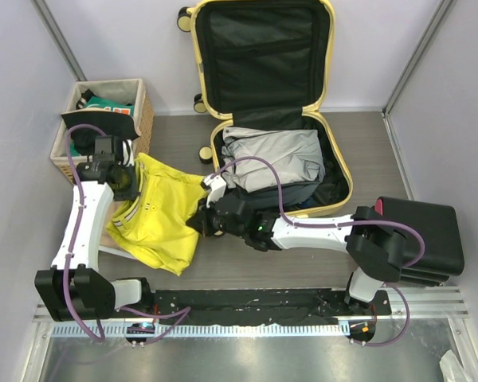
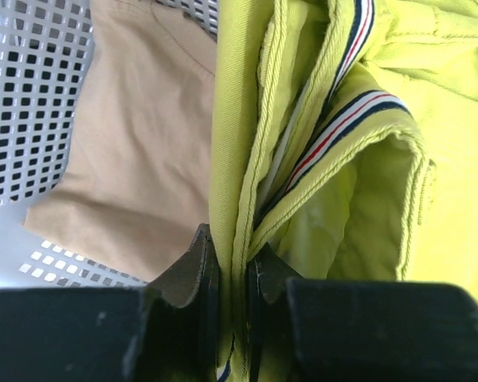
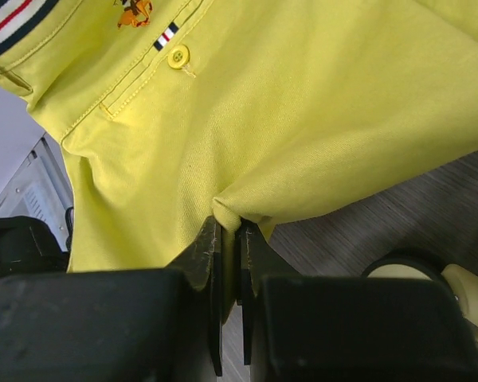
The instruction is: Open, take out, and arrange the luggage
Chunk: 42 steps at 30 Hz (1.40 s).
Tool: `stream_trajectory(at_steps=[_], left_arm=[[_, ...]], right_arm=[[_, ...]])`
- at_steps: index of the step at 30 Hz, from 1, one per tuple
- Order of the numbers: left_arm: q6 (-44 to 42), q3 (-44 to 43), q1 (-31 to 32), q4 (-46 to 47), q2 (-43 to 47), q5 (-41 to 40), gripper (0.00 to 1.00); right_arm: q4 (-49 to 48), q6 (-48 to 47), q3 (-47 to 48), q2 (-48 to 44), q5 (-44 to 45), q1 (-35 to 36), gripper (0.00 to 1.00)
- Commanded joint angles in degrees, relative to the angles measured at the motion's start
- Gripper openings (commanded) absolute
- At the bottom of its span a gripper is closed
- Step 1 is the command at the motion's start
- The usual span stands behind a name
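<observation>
The grey perforated tray (image 1: 115, 252) is left of my right gripper in the top view, so next I carry the pants' fold, still over bare floor, that way and release it.
The pale-yellow suitcase (image 1: 334, 163) lies open at the back centre, its lid with black lining standing up against the wall. Folded grey clothes (image 1: 272, 157) lie in its lower half. A pair of yellow pants is spread out left of the suitcase. My left gripper (image 1: 126, 185) is shut on the pants' waistband (image 2: 247, 207) at their upper left. My right gripper (image 1: 201, 221) is shut on a fold of the pants' right edge (image 3: 235, 208). A caster wheel (image 3: 406, 267) shows at the lower right of the right wrist view.
A woven basket (image 1: 105, 119) with dark and green items stands at the back left. A grey perforated tray (image 2: 32, 103) holding a beige cloth (image 2: 143, 143) lies under the pants' left side. A black hard case (image 1: 426, 235) sits at the right by the right arm's base.
</observation>
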<state>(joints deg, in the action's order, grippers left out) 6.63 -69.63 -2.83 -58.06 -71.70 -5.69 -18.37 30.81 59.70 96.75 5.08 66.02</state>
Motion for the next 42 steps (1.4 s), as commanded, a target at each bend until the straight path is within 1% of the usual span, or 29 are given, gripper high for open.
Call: stream_trajectory(at_steps=[1,6,10,12,13,14,16,21,23,26,28,33,38,42], left_arm=[[-0.2,-5.3,-1.3,7.9,2.0,-0.8,0.0],[1.4,-5.1,-1.5,9.9,2.9,4.5,0.0],[1.0,-6.1,-2.4,10.5,2.2,4.6,0.0],[0.5,-7.3,-3.1,9.6,0.8,2.5,0.0],[0.1,-8.7,-3.4,8.6,0.2,-0.3,0.0],[-0.2,-9.6,-3.6,8.1,-0.8,-1.3,0.0],[-1.1,-10.5,-4.5,7.6,-1.6,-3.9,0.0],[-2.2,-12.1,-6.7,6.9,-4.0,-5.7,0.0],[-2.9,-11.4,-7.9,6.7,-4.8,-6.7,0.0],[-2.9,-10.0,-9.0,7.4,-6.2,-4.2,0.0],[-2.6,-8.2,-9.3,8.9,-7.0,-3.9,0.0],[-2.9,-5.4,-10.1,10.2,-9.6,-4.8,0.0],[-2.9,-1.7,-10.9,12.4,-14.1,-5.4,0.0],[-2.4,-2.4,-11.5,10.1,-18.6,-6.4,0.0]], right_arm=[[1.6,-3.3,3.0,-6.0,2.3,2.9,0.01],[2.2,-5.9,2.7,-9.6,7.5,4.9,0.01],[2.2,-6.8,3.9,-7.8,6.9,5.0,0.01],[3.4,-6.9,6.4,-6.0,4.7,5.0,0.01],[4.0,-7.0,7.4,-3.8,3.8,4.9,0.01],[6.0,-7.2,10.2,-2.3,2.8,5.0,0.01],[7.6,-7.3,12.6,1.6,0.6,5.0,0.01],[11.9,-7.8,19.1,7.9,-2.1,5.0,0.01],[13.6,-8.0,21.1,10.2,-2.4,5.0,0.01],[13.7,-8.2,21.5,11.9,-1.9,5.1,0.01],[14.4,-8.9,21.9,12.8,-0.8,5.1,0.01],[17.2,-10.6,25.4,16.5,0.8,5.2,0.01],[21.4,-11.7,29.4,20.1,3.4,5.1,0.01],[22.7,-12.3,31.1,22.2,4.3,5.1,0.01]])
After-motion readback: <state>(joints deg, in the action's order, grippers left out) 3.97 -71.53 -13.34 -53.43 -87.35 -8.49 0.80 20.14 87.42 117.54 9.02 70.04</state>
